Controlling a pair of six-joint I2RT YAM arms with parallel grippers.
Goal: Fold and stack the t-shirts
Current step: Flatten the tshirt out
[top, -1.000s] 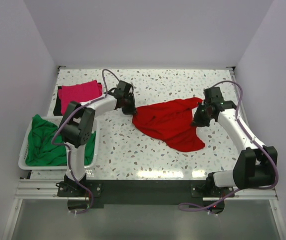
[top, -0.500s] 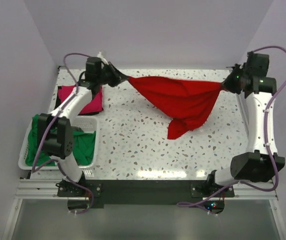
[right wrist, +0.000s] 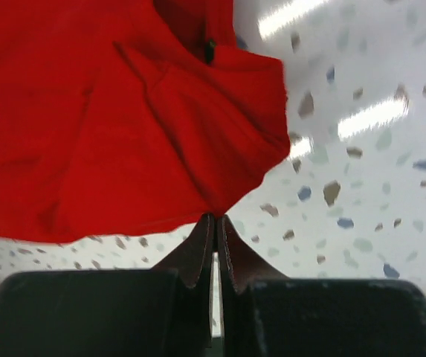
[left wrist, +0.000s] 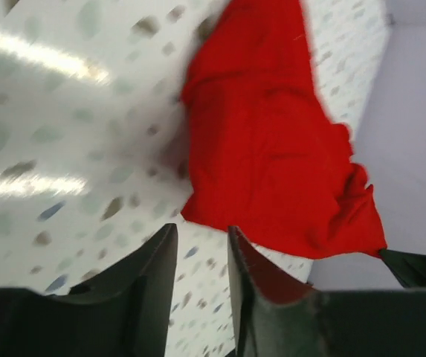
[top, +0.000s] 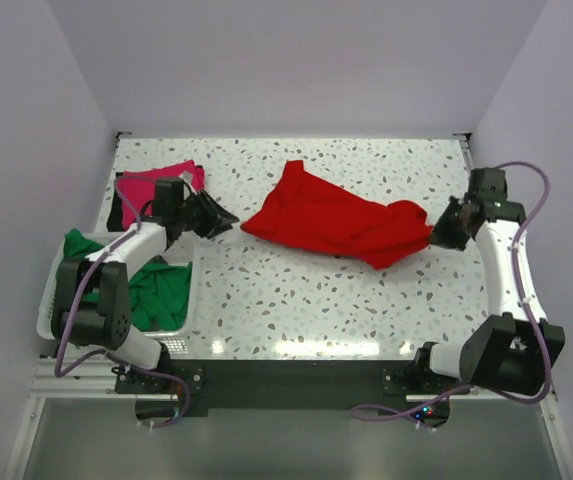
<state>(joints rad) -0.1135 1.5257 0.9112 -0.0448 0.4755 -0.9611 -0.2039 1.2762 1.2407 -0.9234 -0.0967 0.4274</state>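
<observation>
My open, empty left gripper should swing over the t-shirt from beside the red t-shirt (top: 331, 218), tip down and lower onto the t-shirt's near edge next.
The large red t-shirt (top: 331, 218) lies spread in a rumpled strip across the middle of the table. My right gripper (top: 434, 237) is shut on its right corner; in the right wrist view the jaws (right wrist: 214, 217) pinch the hem of the red cloth (right wrist: 123, 111). My left gripper (top: 226, 218) stands open just left of the shirt's left edge, apart from it. In the left wrist view its gripper (left wrist: 201, 242) has only bare table between the fingers, with the red cloth (left wrist: 272, 149) ahead. The magenta-pink t-shirt (top: 166, 178) lies folded at the back left. The green t-shirt (top: 161, 290) sits in a basket.
A white basket (top: 44, 325) stands at the left near edge and holds the green cloth. A dark item (top: 116, 212) pokes out beside the pink shirt. White walls close the table at the back and on both sides.
The red shirt hung stretched between both grippers; now it lies on the table. My left gripper has let go and drawn back left. My right gripper came down and toward the near edge, still holding its corner.
</observation>
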